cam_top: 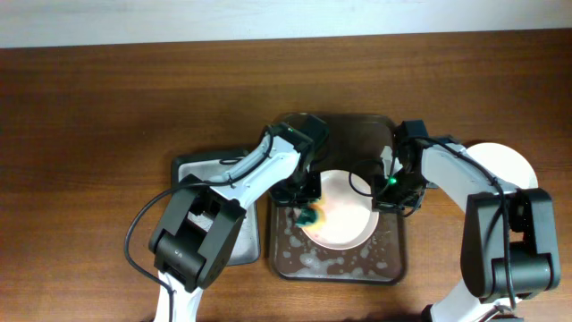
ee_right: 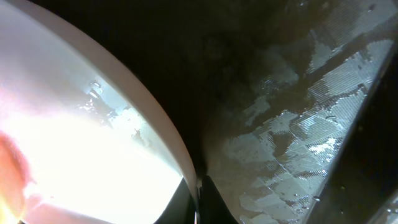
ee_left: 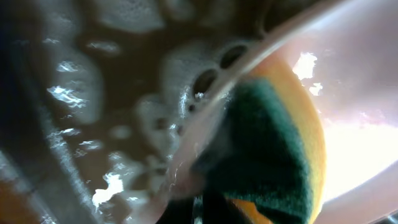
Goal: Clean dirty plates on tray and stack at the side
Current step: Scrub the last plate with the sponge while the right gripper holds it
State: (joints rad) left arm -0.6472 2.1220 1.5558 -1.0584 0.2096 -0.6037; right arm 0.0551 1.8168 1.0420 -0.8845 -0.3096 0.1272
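My left gripper will go up and swing over the grey-bottomed black tray to let go of the sponge [cam_top: 311,216], because that tray is to its left in the overhead view.
A white plate [cam_top: 344,215] with a reddish smear lies in the dark brown tray [cam_top: 393,259], among soap suds. My left gripper [cam_top: 307,207] is shut on a green and yellow sponge [cam_top: 311,216] and presses it on the plate's left edge; the sponge [ee_left: 273,149] takes up only the lower right part of the left wrist view. My right gripper [cam_top: 386,190] is shut on the plate's right rim [ee_right: 180,155]. A second white plate [cam_top: 509,163] lies on the table to the right of the tray, partly under my right arm. A third plate is not in view.
A smaller grey-bottomed black tray [cam_top: 201,170] stands left of the brown tray, mostly under my left arm. Suds [ee_left: 68,81] cover the wet tray floor [ee_right: 292,130]. The table's light far edge [cam_top: 134,18] runs along the top.
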